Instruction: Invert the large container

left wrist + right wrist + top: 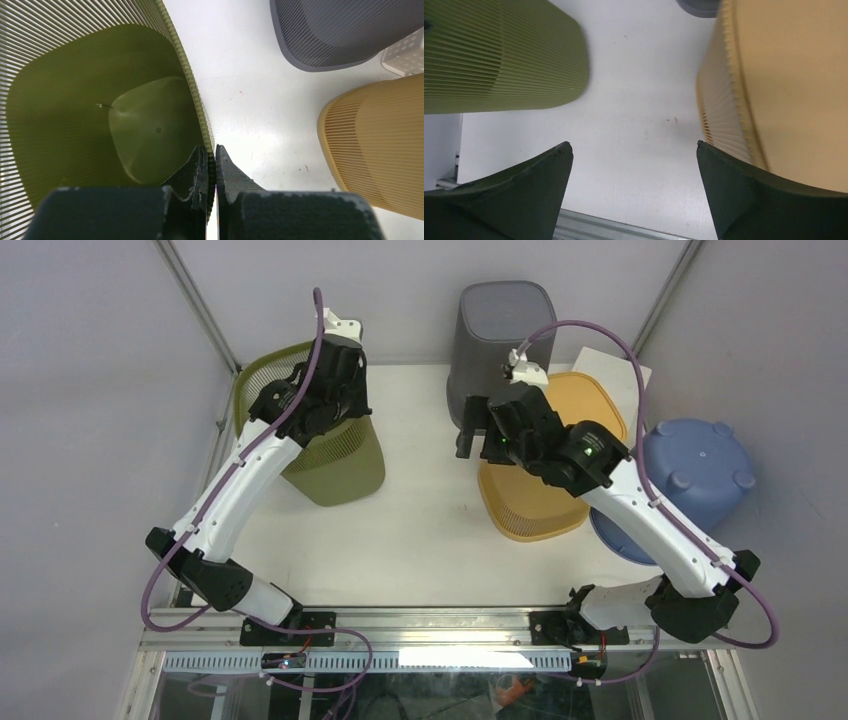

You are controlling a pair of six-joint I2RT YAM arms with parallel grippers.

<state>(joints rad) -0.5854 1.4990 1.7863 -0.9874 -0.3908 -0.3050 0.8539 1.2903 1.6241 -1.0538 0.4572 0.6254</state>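
Observation:
My left gripper should swing around to the left in the top view, lower the container onto the tabletop by the grey bin and let go, because that spot is bare.
The large container point(340, 465) is an olive-green ribbed basket at the left of the table, its open mouth turned toward the back left. My left gripper point(335, 365) is at that mouth. In the left wrist view the left gripper point(211, 150) is shut on the container's rim point(200, 115), one finger inside and one outside, and the green inside point(100, 125) fills the left. My right gripper point(475, 440) hangs over the middle of the table. It point(634, 145) stands open with nothing between its fingers, the green container point(499, 55) to its left.
A yellow ribbed basket point(545, 500) point(784, 75) sits right beside the right gripper. A dark grey bin point(505, 330) point(345, 30) stands at the back. A blue tub point(700, 465) is at the far right, and a white piece point(610, 365) lies behind the yellow basket.

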